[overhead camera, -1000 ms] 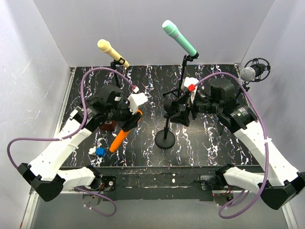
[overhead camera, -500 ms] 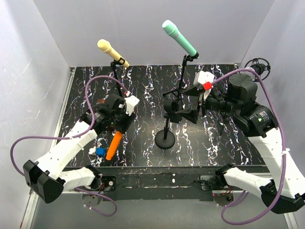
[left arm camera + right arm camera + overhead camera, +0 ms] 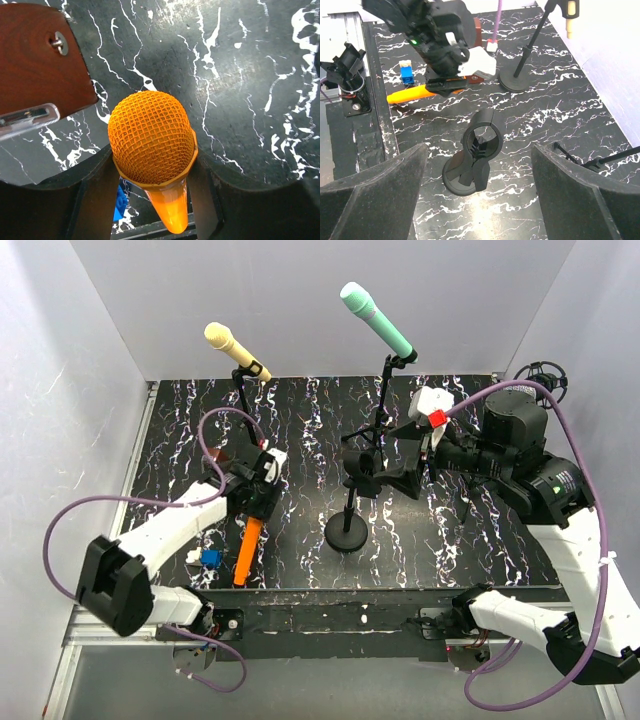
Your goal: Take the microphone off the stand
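The table by the black stand is clear, so my left gripper should go down next and shift slightly toward the stand, bringing the orange microphone onto the table there.
My left gripper is shut on the orange microphone, just below its mesh head. It holds the microphone low over the table's near left, tail pointing at the front edge. The microphone also shows in the right wrist view. The black stand at the table's middle has an empty ring clip on top. My right gripper is open and empty, its fingers wide apart, up and to the right of the clip without touching it.
A yellow microphone stands on a stand at the back left. A green one is at the back middle, and a shock-mounted microphone at the far right. A blue block and a brown wooden piece lie beside the orange microphone.
My left gripper has carried the orange microphone down and toward the near left, turning it to point at the front edge. My right gripper has drawn back and up from the clip.
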